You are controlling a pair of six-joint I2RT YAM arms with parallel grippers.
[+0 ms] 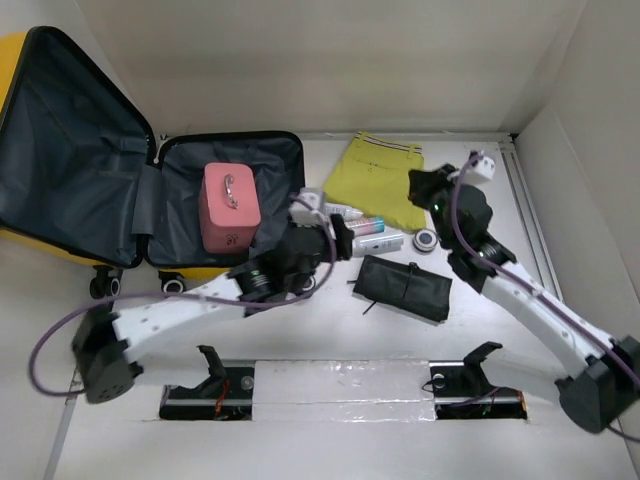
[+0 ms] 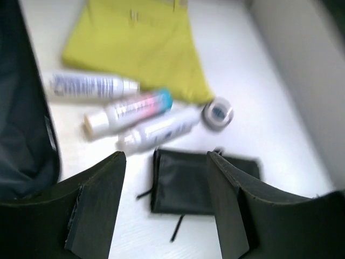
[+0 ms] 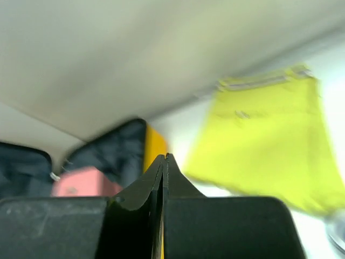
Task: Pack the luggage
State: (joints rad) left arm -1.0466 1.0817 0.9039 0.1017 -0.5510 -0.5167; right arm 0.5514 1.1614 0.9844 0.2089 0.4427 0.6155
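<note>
My left gripper next lowers and shifts away from the luggage to the black pouch's folded luggage-side edge [image 1: 368, 278] [image 2: 164, 182].
The yellow luggage [image 1: 20, 60] lies open at the left, with its dark grey lining [image 1: 70, 150] showing. A pink case [image 1: 230, 207] lies in its lower half. My left gripper [image 1: 343, 238] is open and empty, just right of the luggage and above the bottles [image 1: 368, 238]. In the left wrist view its fingers [image 2: 99, 199] frame a black pouch [image 2: 199, 181], with three bottles [image 2: 126, 109] beyond. My right gripper [image 1: 420, 185] is shut and empty over a yellow garment [image 1: 380, 178]. In the right wrist view [image 3: 164, 157] it points toward the luggage [image 3: 155, 145].
A small round tin [image 1: 426, 240] lies right of the bottles, and it also shows in the left wrist view [image 2: 217, 112]. The black pouch [image 1: 405, 288] lies in front of it. White walls close the back and the right side.
</note>
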